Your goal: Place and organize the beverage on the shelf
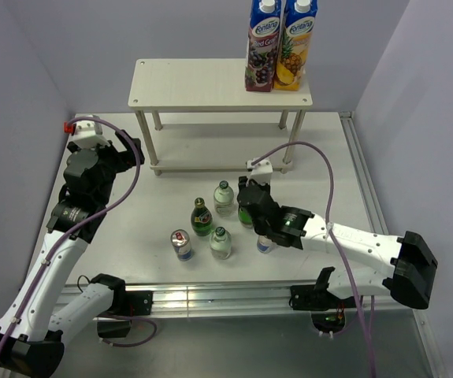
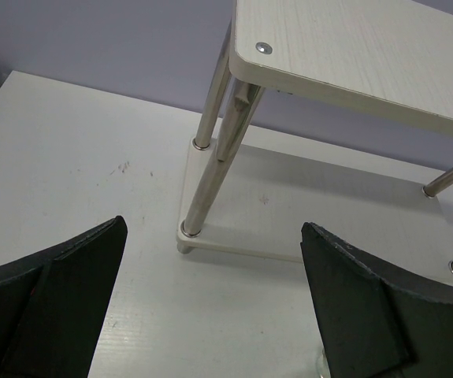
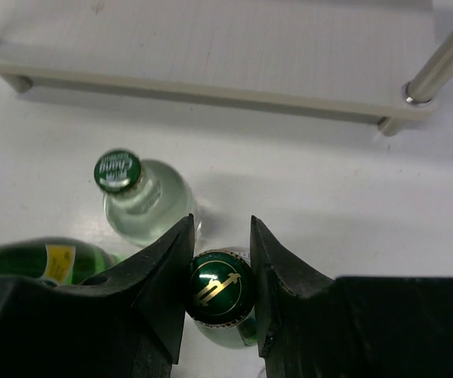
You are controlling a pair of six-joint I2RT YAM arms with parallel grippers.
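My right gripper lifts next, carries the dark green bottle outward and releases it on the lower board's carton-side end (image 1: 265, 143) (image 3: 356, 51), since that lies outward of the gripper.
The cream-white shelf (image 1: 202, 83) stands at the back, and its lower board shows in the left wrist view (image 2: 321, 213) and the right wrist view (image 3: 210, 47). My right gripper (image 1: 248, 203) is shut on the cap of a dark green bottle (image 3: 218, 290) that is lifted off the table. Beside it stand a clear green-capped bottle (image 3: 135, 197), a second dark green bottle (image 1: 202, 218), a second clear bottle (image 1: 220, 242) and a can (image 1: 181, 244). Another can (image 1: 265, 245) is partly hidden under the right arm. My left gripper (image 2: 212, 224) is open and empty near the shelf's front left leg (image 2: 202, 189).
Two tall juice cartons (image 1: 280, 43) stand on the right end of the shelf's top board. Grey walls close in the table on the left, back and right. A metal rail (image 1: 364, 181) runs along the table's right side.
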